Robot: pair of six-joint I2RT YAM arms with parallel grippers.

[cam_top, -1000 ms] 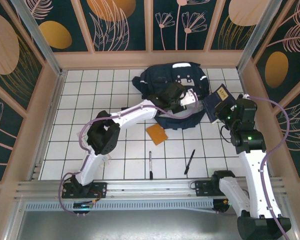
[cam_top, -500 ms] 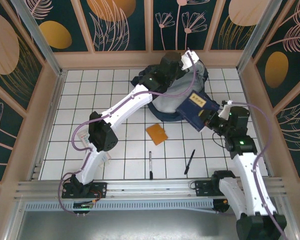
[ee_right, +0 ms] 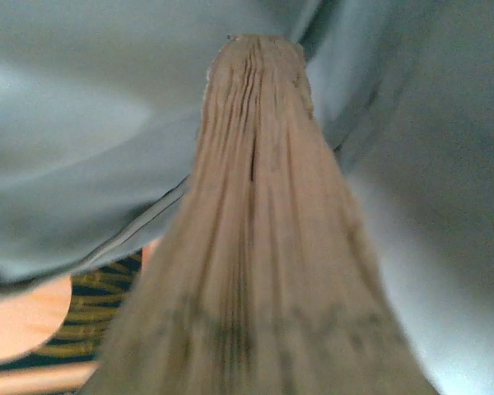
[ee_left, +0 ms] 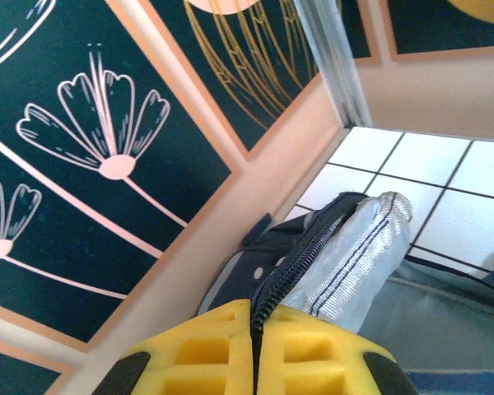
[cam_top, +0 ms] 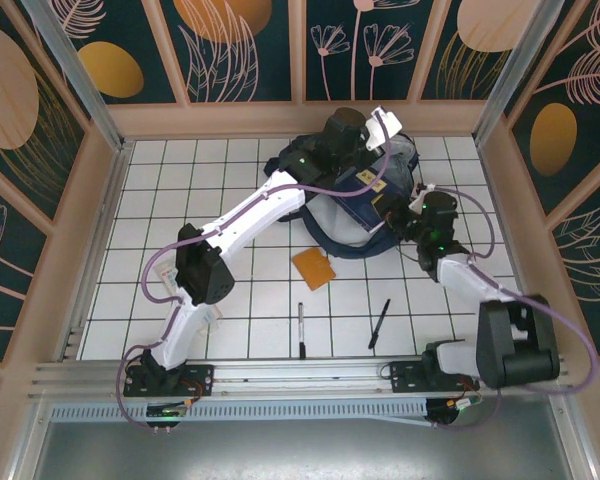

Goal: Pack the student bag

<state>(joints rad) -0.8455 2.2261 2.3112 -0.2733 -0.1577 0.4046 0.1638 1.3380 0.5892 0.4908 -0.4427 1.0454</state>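
I need to push the dark blue book [cam_top: 365, 192] outward and down into the pale grey lining with my right gripper and then let go of it, because only its far end is inside.
The student bag [cam_top: 282, 163] lies at the back of the table, its mouth held up and showing pale grey lining [ee_right: 82, 123]. My left gripper [cam_top: 372, 128] is shut on the bag's zipper edge [ee_left: 313, 247], and its yellow pads [ee_left: 309, 354] pinch the zipper teeth. My right gripper [cam_top: 400, 214] is shut on a dark blue book [cam_top: 365, 192] whose far end is inside the bag's mouth. In the right wrist view the book's page edge [ee_right: 255, 206] points into the lining, and the fingers are hidden behind it.
An orange notebook [cam_top: 313, 267] lies on the white tiles just in front of the bag. A black pen and a pale pen with a black end [cam_top: 301, 328] lie nearer the front edge. The wooden back wall [ee_left: 230, 230] stands close behind the bag.
My left gripper lifted the bag's zipper edge up and toward the back wall, opening the mouth. My right arm swung left and carried the book from the bag's right side into the opening.
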